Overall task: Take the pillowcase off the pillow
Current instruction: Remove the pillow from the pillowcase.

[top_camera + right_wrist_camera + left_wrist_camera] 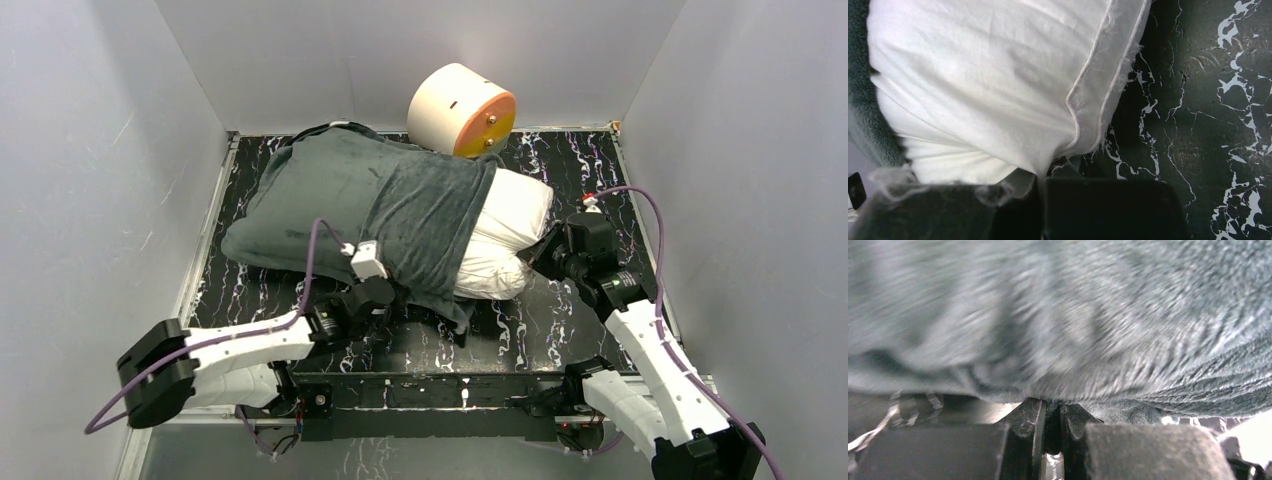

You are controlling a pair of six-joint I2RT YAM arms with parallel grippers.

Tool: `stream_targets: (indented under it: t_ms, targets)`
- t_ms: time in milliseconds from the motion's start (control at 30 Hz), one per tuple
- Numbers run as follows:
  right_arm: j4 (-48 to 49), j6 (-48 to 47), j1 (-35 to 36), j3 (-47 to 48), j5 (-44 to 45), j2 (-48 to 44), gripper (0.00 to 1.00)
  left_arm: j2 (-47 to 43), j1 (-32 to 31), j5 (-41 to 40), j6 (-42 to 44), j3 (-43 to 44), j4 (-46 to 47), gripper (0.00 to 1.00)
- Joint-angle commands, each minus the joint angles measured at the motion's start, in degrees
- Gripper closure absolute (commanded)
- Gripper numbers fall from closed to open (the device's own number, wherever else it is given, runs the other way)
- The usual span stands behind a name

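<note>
Next, my right gripper should draw the pinched pillow corner back over the black tabletop, then release it, since the pillowcase (370, 200) still covers most of the pillow.
The pillowcase (370, 200) lies plain dark grey side up and covers most of the pillow (510, 225), whose white right end sticks out of its opening. My left gripper (397, 291) is at the pillowcase's near edge. In the left wrist view the plush grey pillowcase (1073, 315) fills the picture, and the left gripper (1053, 407) is shut on a fold of it. My right gripper (541, 258) is at the pillow's right near corner. There the right gripper (1044, 174) is shut on a pinch of the white pillow (988, 85) beside its piped seam.
A cream-and-orange cylinder (462, 110) lies on its side at the back wall, just behind the pillow. The black marbled tabletop (560, 320) shows in front of and to the right of the pillow. Grey walls enclose the table on three sides.
</note>
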Motion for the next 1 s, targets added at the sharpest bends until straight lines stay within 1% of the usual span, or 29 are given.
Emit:
stream_targets:
  t_ms: [0,133,167,233,367,400,433,467,500,567,600,633,700,733,833,933,967]
  targets:
    - [-1.0,-4.1,-7.1,1.3,7.7,-0.2,1.00,-9.6,1.4,-26.1,-4.5,1.2,-34.3,1.00]
    - [-1.1,-4.2,-10.1,-0.7,5.7,-1.4,1.00,-15.2,1.6,-30.3,-8.6,1.7,-46.6,1.00]
    - [-1.2,-4.1,-10.6,-1.1,5.4,-1.6,1.00,-15.7,1.6,-31.1,-11.5,2.2,-50.1,1.00]
    - [-1.5,-3.8,-11.4,-1.6,5.3,-2.1,1.00,-16.3,1.7,-33.0,-20.6,3.6,-59.1,1.00]
    - [-1.6,-3.0,-12.0,-2.6,5.4,-4.3,1.00,-17.6,1.8,-32.3,-16.6,5.6,-56.6,1.00]
    - [-1.2,-2.9,-12.0,-3.0,4.7,-5.2,1.00,-17.6,1.8,-31.2,-13.0,5.9,-53.9,1.00]
    - [-0.5,-2.9,-12.0,-3.7,2.9,-6.2,1.00,-17.6,1.8,-28.9,-7.1,5.8,-49.8,1.00]
    - [0.6,-3.3,-12.0,-4.7,0.7,-7.3,1.00,-17.6,1.8,-26.0,-2.1,5.6,-43.0,1.00]
    - [2.0,-4.0,-12.0,-5.8,-2.6,-8.2,1.00,-17.4,1.8,-23.0,2.9,5.3,-38.4,1.00]
    - [3.5,-5.1,-12.0,-7.5,-8.2,-9.7,1.00,-16.6,1.7,-16.7,8.7,5.1,-32.4,1.00]
    - [3.6,-5.1,-12.0,-8.5,-10.3,-10.3,1.00,-15.7,1.8,-13.0,10.6,5.6,-30.8,1.00]
    - [3.5,-5.1,-12.0,-9.0,-11.9,-10.7,1.00,-15.3,1.7,-11.1,12.0,6.4,-30.0,0.98]
    - [2.6,-4.7,-12.0,-9.8,-13.8,-11.8,1.00,-13.9,1.7,-6.6,14.0,8.4,-29.8,0.81]
    - [2.4,-4.5,-12.0,-10.2,-14.4,-12.4,1.00,-13.8,1.6,-5.3,14.9,9.5,-30.1,0.75]
    - [3.1,-4.1,-12.0,-11.5,-15.8,-13.7,1.00,-15.0,1.6,-2.1,16.4,13.2,-30.3,0.60]
    - [3.9,-3.9,-12.0,-12.9,-16.5,-13.7,1.00,-16.1,1.6,0.3,19.2,17.9,-30.0,0.41]
    - [4.0,-3.8,-12.0,-13.2,-16.6,-13.5,1.00,-15.9,1.5,0.9,20.8,19.4,-29.9,0.38]
